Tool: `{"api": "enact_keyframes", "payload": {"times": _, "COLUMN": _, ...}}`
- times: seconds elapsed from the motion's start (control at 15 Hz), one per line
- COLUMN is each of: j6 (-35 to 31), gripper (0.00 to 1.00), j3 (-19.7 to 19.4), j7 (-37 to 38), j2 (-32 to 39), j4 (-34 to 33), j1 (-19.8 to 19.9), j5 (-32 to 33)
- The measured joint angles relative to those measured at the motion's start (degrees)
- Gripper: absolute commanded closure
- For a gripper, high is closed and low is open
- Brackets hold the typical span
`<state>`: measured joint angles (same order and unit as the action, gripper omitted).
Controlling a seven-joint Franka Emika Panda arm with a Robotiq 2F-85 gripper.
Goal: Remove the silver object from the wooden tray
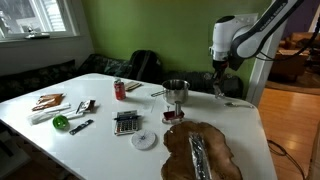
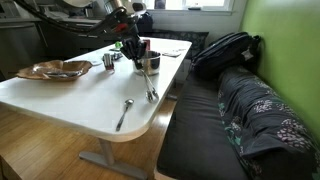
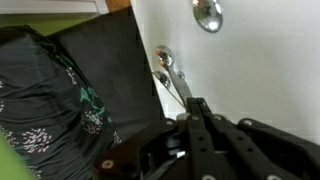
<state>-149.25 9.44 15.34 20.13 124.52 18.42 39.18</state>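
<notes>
I should next lower my gripper while it moves away from the sofa and let go of the thin handle, because the bare white tabletop is below the gripper there.
The dark wooden tray (image 1: 225, 160) lies at the near end of the white table, with a long silver object (image 1: 198, 157) in it. It also shows at the far left in an exterior view (image 2: 40, 72). My gripper (image 1: 218, 90) is across from the tray, low over the same end (image 2: 141, 64) of the table. In the wrist view its fingers (image 3: 193, 104) are shut on the thin handle of a silver spoon-like utensil (image 3: 165, 62). The utensil's round end rests near the table edge (image 2: 150, 88).
A second spoon (image 2: 124, 112) lies near the table's rounded corner (image 3: 208, 14). A metal cup (image 1: 175, 92), a calculator (image 1: 126, 122), a white disc (image 1: 146, 139) and a red can (image 1: 119, 90) are on the table. A dark sofa with a backpack (image 2: 225, 50) borders it.
</notes>
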Motion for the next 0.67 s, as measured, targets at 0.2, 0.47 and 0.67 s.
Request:
{"api": "enact_keyframes", "payload": {"times": 0.2, "j6": -1.4, "gripper": 0.99, "j3": -2.56, "j7": -7.45, "j2": 1.43, "j4": -0.09, "j1": -5.21, "j5": -9.43}}
{"api": "enact_keyframes", "payload": {"times": 0.47, "j6": -0.76, "gripper": 0.64, "j3": -3.68, "j7": -16.6, "j2": 3.32, "j4": -0.27, "j1": -9.16, "j5": -20.12}}
{"api": "enact_keyframes", "payload": {"times": 0.67, "j6": 0.96, "gripper": 0.43, "j3": -3.64, "j7": -22.4, "j2": 4.03, "j4": -0.82, "j1": -10.2, "j5": -25.96}}
